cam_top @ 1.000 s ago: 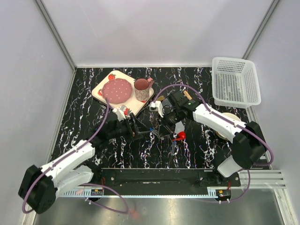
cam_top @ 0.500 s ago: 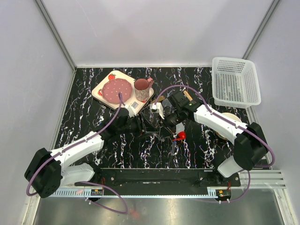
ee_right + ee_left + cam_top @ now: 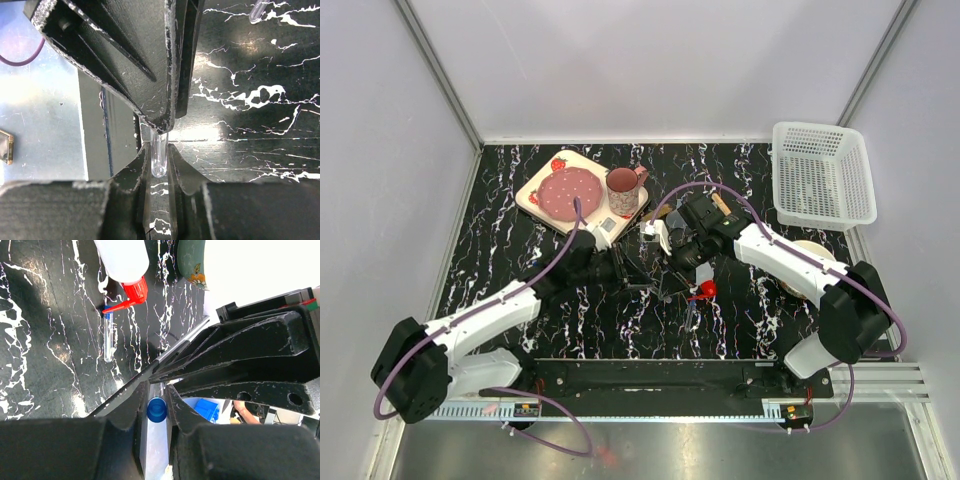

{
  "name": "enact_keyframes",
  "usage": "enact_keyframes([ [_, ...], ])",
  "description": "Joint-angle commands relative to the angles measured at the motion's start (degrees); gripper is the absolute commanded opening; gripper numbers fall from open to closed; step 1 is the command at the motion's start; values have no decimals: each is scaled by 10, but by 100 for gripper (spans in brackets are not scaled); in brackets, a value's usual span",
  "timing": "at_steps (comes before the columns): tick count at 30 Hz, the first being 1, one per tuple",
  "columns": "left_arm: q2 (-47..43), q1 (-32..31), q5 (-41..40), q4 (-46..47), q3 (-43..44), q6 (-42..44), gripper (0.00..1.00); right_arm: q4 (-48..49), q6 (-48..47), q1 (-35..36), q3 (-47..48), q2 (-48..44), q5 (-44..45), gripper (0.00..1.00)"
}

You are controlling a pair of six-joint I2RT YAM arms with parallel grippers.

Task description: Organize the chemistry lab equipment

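Next I need to swing my left gripper to the left in the top view and down to free the tube, as the clear tube rack beneath its arm lies below, that way.
A small clear blue-capped tube is held above the table between both grippers. My left gripper (image 3: 158,390) is shut on its blue cap (image 3: 156,410). My right gripper (image 3: 159,149) is shut on its rounded clear end (image 3: 158,164). In the top view the two grippers, left (image 3: 642,272) and right (image 3: 670,272), meet tip to tip at mid-table. A translucent squeeze bottle (image 3: 122,257) with a red cap (image 3: 134,291) lies just beyond. A second blue-capped tube (image 3: 108,340) lies on the table by its spout. The end of another tube (image 3: 259,10) shows at the top of the right wrist view.
A strawberry-print tray (image 3: 538,200) with a pink plate (image 3: 570,192) and a mug (image 3: 623,192) sits at the back left. A white basket (image 3: 823,175) stands at the back right. A cream bowl (image 3: 808,248) is partly hidden behind the right arm.
My left arm swung right to meet the right gripper, and its jaws closed onto the tube's blue cap. The right gripper stayed shut on the tube in place.
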Motion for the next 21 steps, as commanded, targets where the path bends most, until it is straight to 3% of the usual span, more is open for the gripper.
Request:
enact_keyframes([
  [1,-45,-2,-33,-17,7,12,5,-11,-19,-2,5,-23,-15,18],
  [2,-55,-2,-44,-49,7,15,6,-16,-20,-2,8,-22,-13,22],
  [5,-106,2,-108,-124,17,40,5,-32,-21,-3,26,-22,12,49],
  [6,-120,4,-131,-194,22,50,5,-37,-25,-5,32,-25,22,56],
  [7,-144,8,-177,-232,29,68,5,-41,-27,-10,41,-28,38,69],
  [10,-188,38,-247,-371,57,101,4,-52,-30,-48,49,-40,44,86],
  [14,-226,107,-349,-499,92,138,4,-51,-42,-99,37,-65,40,95],
  [21,-224,203,-440,-530,109,192,4,-19,-30,-139,-10,-89,32,100],
])
